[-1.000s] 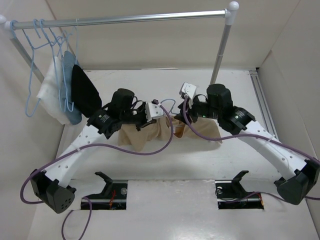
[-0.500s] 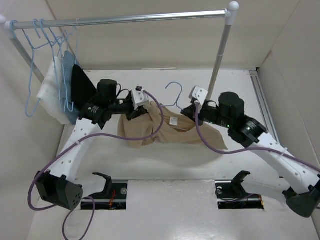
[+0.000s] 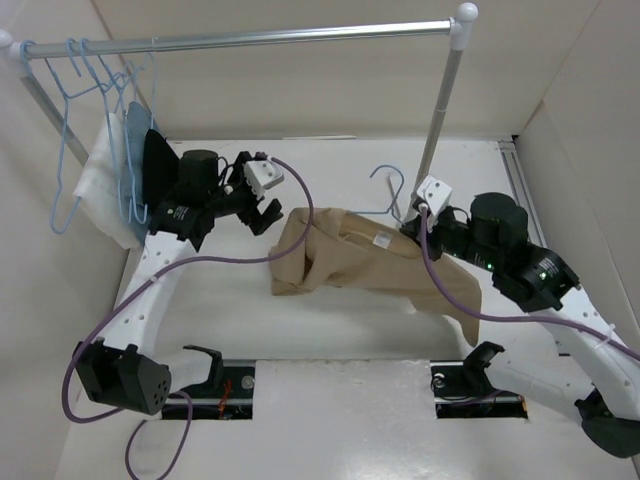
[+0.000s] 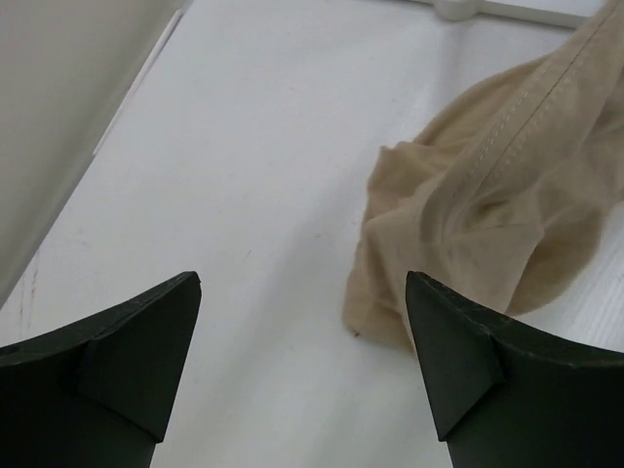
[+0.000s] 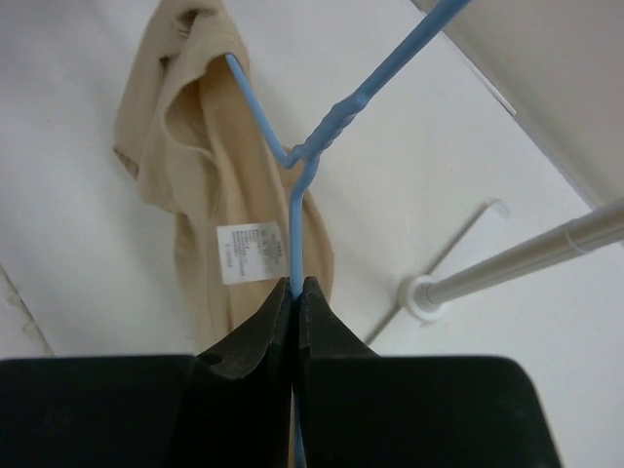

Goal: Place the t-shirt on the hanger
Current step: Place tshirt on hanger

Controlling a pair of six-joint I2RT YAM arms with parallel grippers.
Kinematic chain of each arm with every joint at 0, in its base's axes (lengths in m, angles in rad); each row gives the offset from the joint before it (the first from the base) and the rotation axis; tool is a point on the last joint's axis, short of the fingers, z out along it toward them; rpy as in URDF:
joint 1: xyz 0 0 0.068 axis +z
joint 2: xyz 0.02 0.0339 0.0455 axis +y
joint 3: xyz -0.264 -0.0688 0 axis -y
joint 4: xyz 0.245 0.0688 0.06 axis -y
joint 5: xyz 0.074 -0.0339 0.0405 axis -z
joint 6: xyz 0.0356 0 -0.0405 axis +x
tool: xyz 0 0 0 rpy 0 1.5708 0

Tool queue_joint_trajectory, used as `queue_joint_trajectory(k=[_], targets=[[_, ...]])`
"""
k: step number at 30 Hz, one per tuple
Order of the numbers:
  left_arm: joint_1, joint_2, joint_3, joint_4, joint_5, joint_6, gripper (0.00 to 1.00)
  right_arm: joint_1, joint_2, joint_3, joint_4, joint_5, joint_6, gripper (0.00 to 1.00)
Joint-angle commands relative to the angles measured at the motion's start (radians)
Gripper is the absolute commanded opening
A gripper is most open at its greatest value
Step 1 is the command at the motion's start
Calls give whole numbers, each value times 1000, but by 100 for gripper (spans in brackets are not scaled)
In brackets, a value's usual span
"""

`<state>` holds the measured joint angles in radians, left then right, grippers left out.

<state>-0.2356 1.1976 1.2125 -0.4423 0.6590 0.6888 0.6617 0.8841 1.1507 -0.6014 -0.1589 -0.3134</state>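
Note:
Next, my right gripper raises the hanger outward, hooks it on the bar's bare end by the upright pole and releases, since that end lies above and outward.
The tan t-shirt (image 3: 345,262) hangs on the light-blue hanger (image 3: 389,190), and its left end rests crumpled on the table. My right gripper (image 3: 412,226) is shut on the hanger's wire just below the twisted neck; in the right wrist view the gripper (image 5: 295,289) pinches the hanger (image 5: 314,156) beside the t-shirt's (image 5: 190,166) white label (image 5: 249,252). My left gripper (image 3: 262,214) stands open, apart from the cloth and to its left. In the left wrist view that gripper (image 4: 302,366) frames bare table, with the t-shirt (image 4: 487,214) to its upper right.
A metal rail (image 3: 250,38) crosses the back, with its upright pole (image 3: 441,100) just behind the right gripper. At the rail's left end hang several blue hangers (image 3: 75,100) with a white cloth (image 3: 98,190), a blue cloth (image 3: 133,150) and a black garment (image 3: 165,180). Walls close both sides.
My left gripper has opened, let go of the t-shirt and drawn back to the left. My right gripper has shut on the hanger and moved right, dragging the t-shirt along.

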Motion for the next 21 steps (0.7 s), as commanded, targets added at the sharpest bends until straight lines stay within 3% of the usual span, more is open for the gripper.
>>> queue_joint_trajectory(k=[1, 6, 9, 11, 13, 17, 19, 21], targets=[[16, -6, 56, 77, -64, -72, 84, -10, -5, 139, -9, 15, 17, 0], [16, -29, 127, 59, 81, -85, 85, -10, 4, 251, -44, -63, 17, 0], [-25, -38, 148, -102, 142, 99, 85, -22, 15, 306, -54, -108, 17, 0], [-106, -38, 121, -195, 85, 133, 85, -31, 24, 339, -54, -120, 27, 0], [-142, -38, 85, -213, 53, 129, 100, -40, 35, 339, -54, -134, 27, 0], [-151, -72, 4, -9, -77, -81, 100, -40, 46, 348, -44, -178, 27, 0], [-151, -72, 18, 11, -87, -92, 94, -40, 55, 348, -44, -188, 27, 0], [-151, -72, 39, 11, -87, -101, 79, -40, 55, 348, -54, -168, 27, 0]])
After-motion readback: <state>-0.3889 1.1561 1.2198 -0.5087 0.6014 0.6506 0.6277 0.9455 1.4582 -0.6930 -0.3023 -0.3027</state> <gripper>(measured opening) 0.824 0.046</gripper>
